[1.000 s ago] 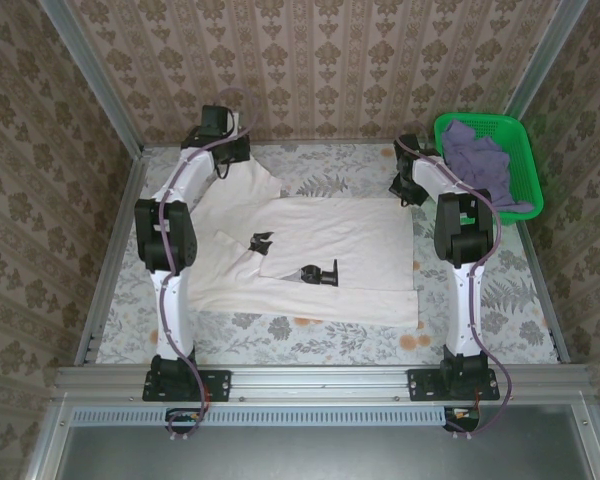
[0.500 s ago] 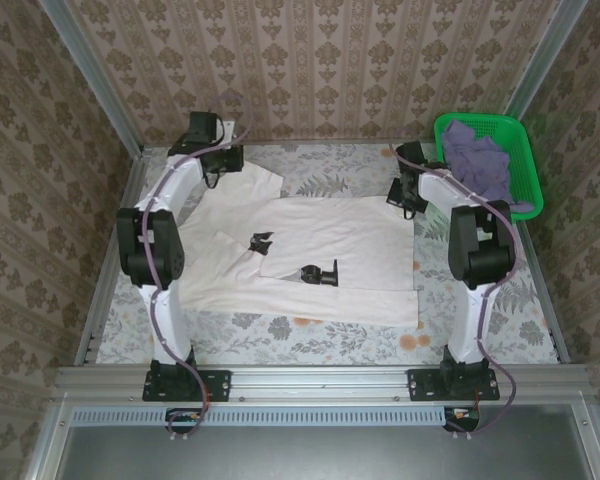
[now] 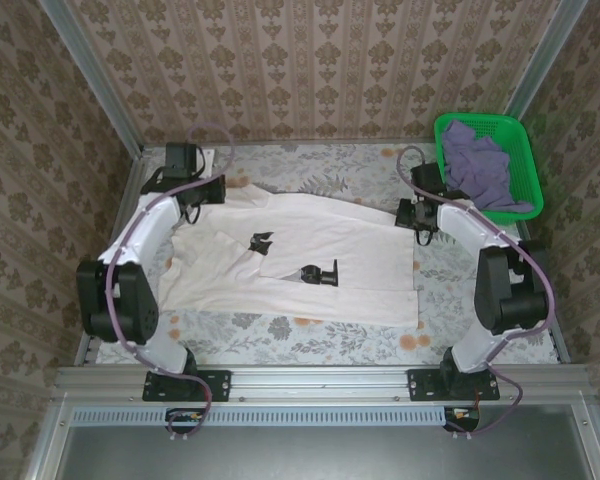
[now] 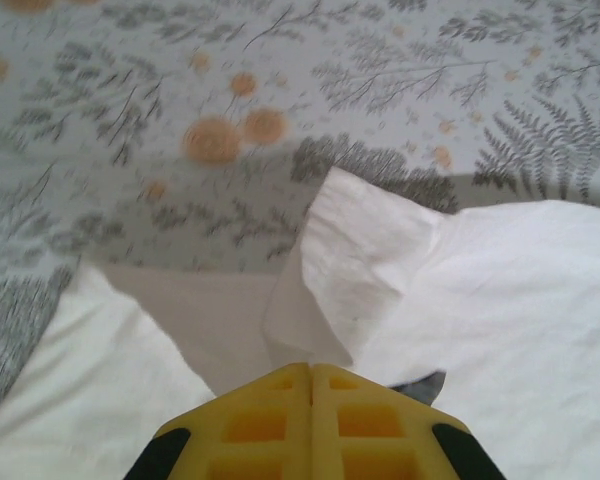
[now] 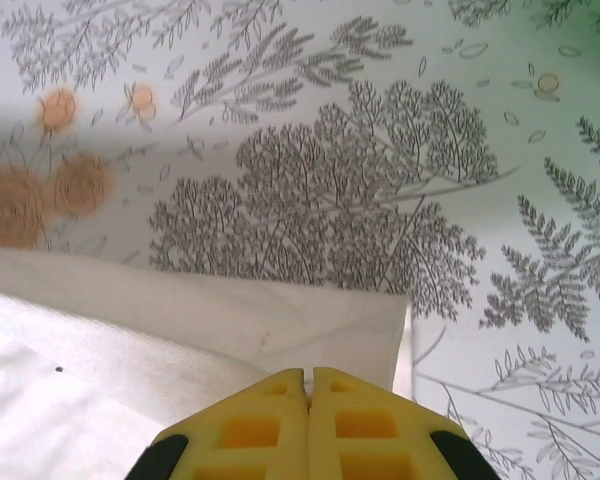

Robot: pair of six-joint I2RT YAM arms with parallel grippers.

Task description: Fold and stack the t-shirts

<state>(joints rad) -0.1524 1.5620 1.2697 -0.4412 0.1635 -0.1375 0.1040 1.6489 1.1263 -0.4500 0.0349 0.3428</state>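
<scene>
I need to pull my right gripper back and down onto the shirt's basket-side edge (image 3: 411, 248) next, as that edge is back from it. Then I need to let go of the shirt's corner so the shirt's raised flap lies flat.
The cream-white t-shirt (image 3: 310, 255) with a small black chest print lies spread across the table's middle. My left gripper (image 3: 193, 203) is shut on its far left sleeve, and that fold of cloth (image 4: 345, 270) rises from the yellow fingertips (image 4: 280, 400). My right gripper (image 3: 420, 222) is shut on the shirt's far right corner, where the white hem (image 5: 280, 320) meets the closed yellow fingertips (image 5: 352, 405). The lavender-purple t-shirt (image 3: 480, 165) sits crumpled in the green basket.
The green mesh basket (image 3: 520, 150) stands at the far right corner. A floral tablecloth (image 3: 320, 335) covers the table. Metal rails line the left and right edges, and patterned walls close in behind.
Both grippers have pulled toward the near side with the shirt's far edge. The left arm swung outward to the left, the right arm outward to the right, and the far sleeve folded over.
</scene>
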